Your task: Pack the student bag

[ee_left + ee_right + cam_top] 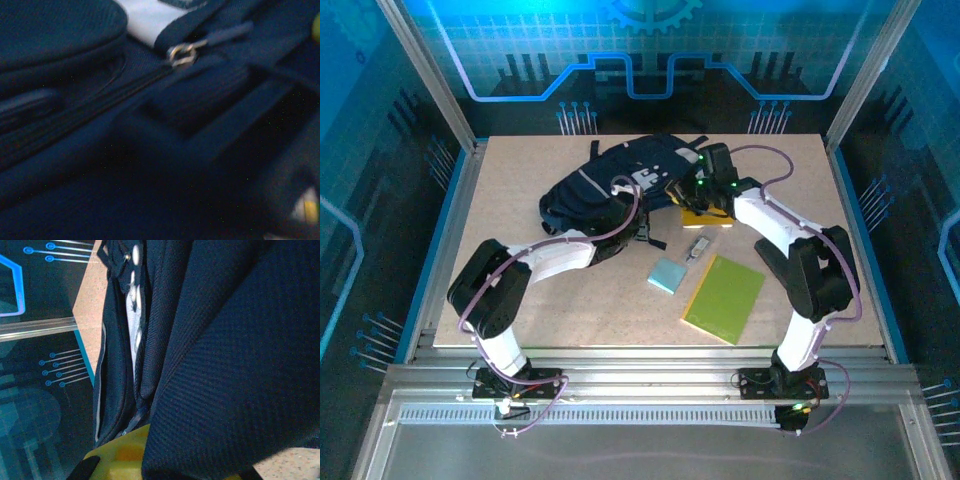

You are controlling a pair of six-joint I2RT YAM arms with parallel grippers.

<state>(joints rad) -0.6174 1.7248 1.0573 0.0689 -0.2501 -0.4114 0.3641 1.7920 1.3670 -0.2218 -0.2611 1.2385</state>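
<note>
My right gripper will next pull the fold of bag fabric outward toward the table's far edge, away from my left gripper, and let it go, since the bag (605, 185) lies bunched.
The student bag (605, 185), dark navy with pale patches, lies at the back middle of the table. My left gripper (632, 215) is pressed into its near edge. In the left wrist view navy fabric (150, 165) covers the jaws and a metal zip pull (183, 54) sits just beyond; the gripper is shut with that fabric around it. My right gripper (705, 188) is at the bag's right side, shut on a fold of bag fabric (225, 380) that rises from between its fingers. A yellow book (708, 216) lies just under this gripper, partly hidden.
A green book (725, 298) lies near the front right. Left of it are a small light-blue notebook (667, 275) and a small grey item (698, 247). Metal frame posts and blue panels wall the table (520, 320) on three sides.
</note>
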